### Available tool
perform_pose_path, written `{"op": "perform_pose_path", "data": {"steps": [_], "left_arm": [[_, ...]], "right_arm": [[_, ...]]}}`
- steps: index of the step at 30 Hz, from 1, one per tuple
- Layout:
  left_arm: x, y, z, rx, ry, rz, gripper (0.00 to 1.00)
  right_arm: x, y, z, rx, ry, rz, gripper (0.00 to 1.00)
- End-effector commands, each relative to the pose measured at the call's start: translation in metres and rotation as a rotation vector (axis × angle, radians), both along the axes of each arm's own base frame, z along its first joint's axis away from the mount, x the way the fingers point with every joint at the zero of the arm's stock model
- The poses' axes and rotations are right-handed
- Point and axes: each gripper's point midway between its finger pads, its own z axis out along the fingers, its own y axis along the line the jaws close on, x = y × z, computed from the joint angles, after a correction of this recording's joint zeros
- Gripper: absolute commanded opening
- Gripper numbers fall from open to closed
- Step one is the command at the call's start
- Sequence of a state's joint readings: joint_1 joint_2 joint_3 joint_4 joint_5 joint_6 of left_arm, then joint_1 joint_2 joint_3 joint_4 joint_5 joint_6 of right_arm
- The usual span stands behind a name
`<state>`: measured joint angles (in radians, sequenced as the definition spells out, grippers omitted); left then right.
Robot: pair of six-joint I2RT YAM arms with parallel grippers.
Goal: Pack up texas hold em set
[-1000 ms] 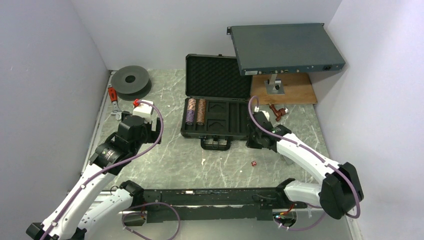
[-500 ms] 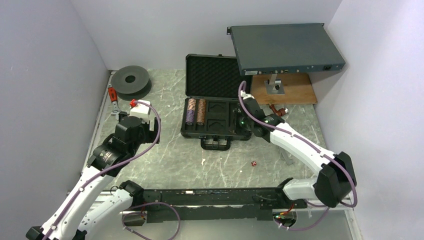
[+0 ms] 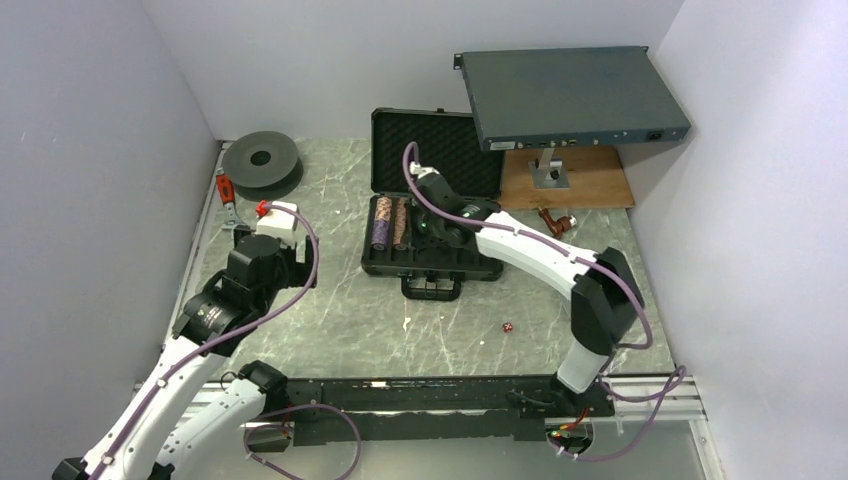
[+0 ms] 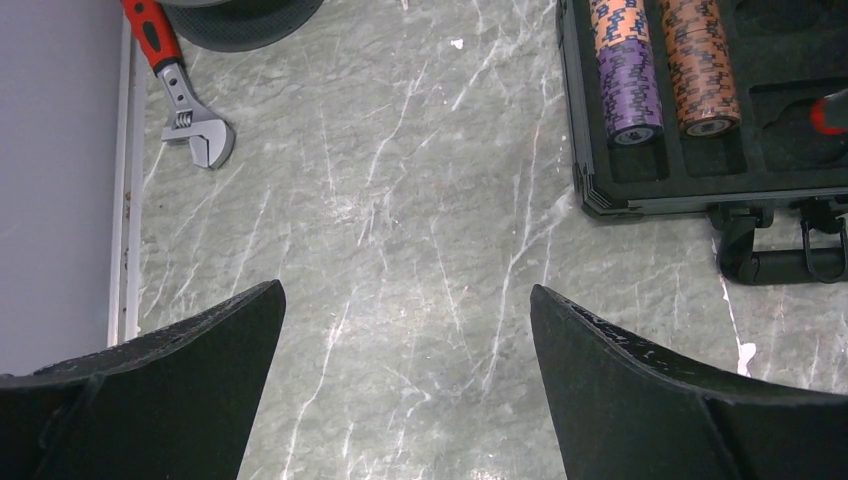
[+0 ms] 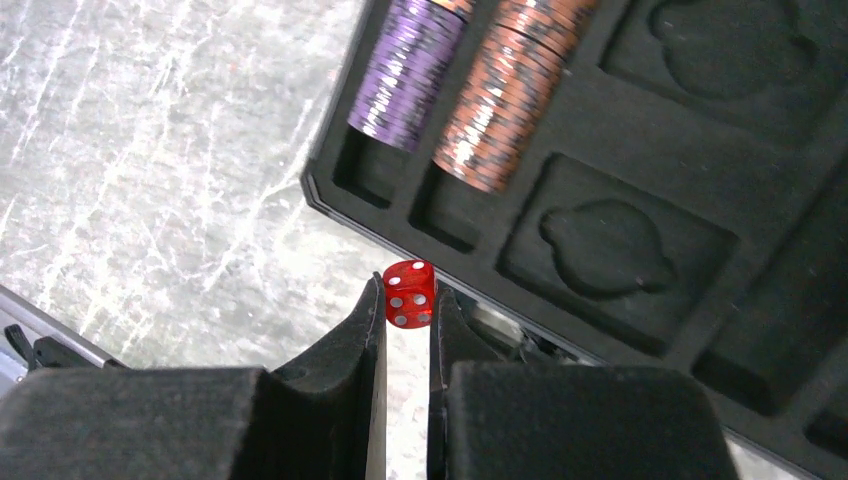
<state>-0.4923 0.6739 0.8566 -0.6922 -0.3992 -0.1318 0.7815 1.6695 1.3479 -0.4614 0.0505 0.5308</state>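
Note:
I will first move my right gripper left in the top view, then lower the red die onto the purple chip slot's empty near end.
The black briefcase [image 3: 470,268] lies open mid-table, egg-crate foam lid [image 3: 432,150] raised behind its slotted tray. A purple chip stack [image 3: 381,224] and a brown chip stack [image 3: 400,222] lie in the tray's left slots; both show in the left wrist view [image 4: 628,85] and the right wrist view [image 5: 405,80]. My right gripper [image 5: 408,300] is shut on a small red die [image 5: 409,293], held above the tray's front edge; in the top view it [image 3: 428,235] hovers over the tray. Another red die [image 3: 507,326] lies on the table. My left gripper [image 4: 405,300] is open and empty above bare table.
A large grey rack box [image 3: 570,95] overhangs a wooden board [image 3: 590,180] at back right. A dark round spool [image 3: 260,160] and a red-handled wrench [image 4: 180,90] lie at back left. The briefcase handle [image 4: 770,265] sticks out toward me.
My right arm has swung left from the tray's right end to over its middle-left slots, carrying the die. My left arm has barely moved.

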Motion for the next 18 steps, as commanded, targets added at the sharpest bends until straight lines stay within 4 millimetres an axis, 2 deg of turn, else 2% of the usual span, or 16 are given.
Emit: {"op": "perform_pose_path", "data": {"steps": [1, 5, 11, 18], "left_arm": [[0.005, 0.004, 0.012, -0.013, -0.055, 0.025, 0.99], [0.006, 0.004, 0.012, -0.015, -0.054, 0.024, 0.99], [0.006, 0.005, 0.013, -0.022, -0.06, 0.026, 0.99], [0.006, 0.006, 0.013, -0.028, -0.061, 0.027, 0.99]], "right_arm": [[0.012, 0.035, 0.017, 0.039, -0.044, 0.045, 0.0], [0.015, 0.057, 0.01, 0.039, -0.03, 0.076, 0.0], [0.018, 0.08, -0.004, 0.011, -0.015, 0.097, 0.0], [0.024, 0.086, -0.024, -0.046, -0.005, 0.075, 0.0]]}}
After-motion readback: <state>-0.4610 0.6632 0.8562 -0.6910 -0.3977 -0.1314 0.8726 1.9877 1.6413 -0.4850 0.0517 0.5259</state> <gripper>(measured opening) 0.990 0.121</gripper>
